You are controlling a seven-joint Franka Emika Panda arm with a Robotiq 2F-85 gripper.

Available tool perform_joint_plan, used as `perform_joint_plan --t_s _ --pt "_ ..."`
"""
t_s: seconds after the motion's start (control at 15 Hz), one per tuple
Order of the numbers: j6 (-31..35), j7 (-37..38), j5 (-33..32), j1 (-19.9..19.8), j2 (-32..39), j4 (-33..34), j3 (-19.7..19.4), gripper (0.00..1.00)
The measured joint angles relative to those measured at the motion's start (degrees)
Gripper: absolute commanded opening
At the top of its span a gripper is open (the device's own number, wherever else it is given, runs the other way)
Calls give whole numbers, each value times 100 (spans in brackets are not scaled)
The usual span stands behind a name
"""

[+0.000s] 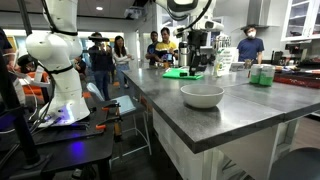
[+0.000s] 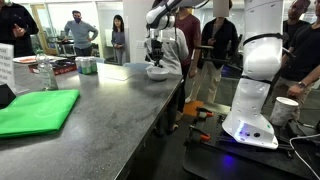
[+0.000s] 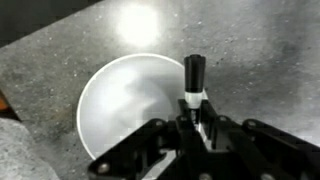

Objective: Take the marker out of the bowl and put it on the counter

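Observation:
The bowl still lies below my gripper, with bare counter to the right in the wrist view, so my gripper will next leave the bowl [image 3: 125, 105], lower and release the marker.
The white bowl [image 3: 125, 105] sits on the dark grey counter [image 3: 60, 40]; it shows in both exterior views [image 1: 202, 96] [image 2: 157, 72]. My gripper [image 3: 196, 122] is shut on the marker [image 3: 194, 78], which has a white body and a black cap. In the wrist view the marker stands just over the bowl's right rim. The gripper hangs above the bowl in both exterior views [image 1: 197, 55] [image 2: 155, 48]. The bowl looks empty inside. The marker is too small to make out in the exterior views.
A green cloth [image 2: 35, 110] [image 1: 182, 72] lies on the counter beyond the bowl. Green containers [image 1: 262, 75] [image 2: 87, 65] stand farther along. A white robot [image 1: 60, 70] [image 2: 255, 80] stands beside the counter's edge. Several people stand in the background.

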Motion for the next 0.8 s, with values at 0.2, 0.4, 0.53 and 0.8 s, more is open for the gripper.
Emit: perform_joint_plan --t_s 0.2,0.4,0.53,0.8 --pt "-74 778 3 424 -373 -216 168 5" --pt "-73 1417 43 813 -372 -228 377 5" --pt "-30 1769 46 998 -250 -210 480 5" --pt "459 2095 24 1220 302 -93 512 5"
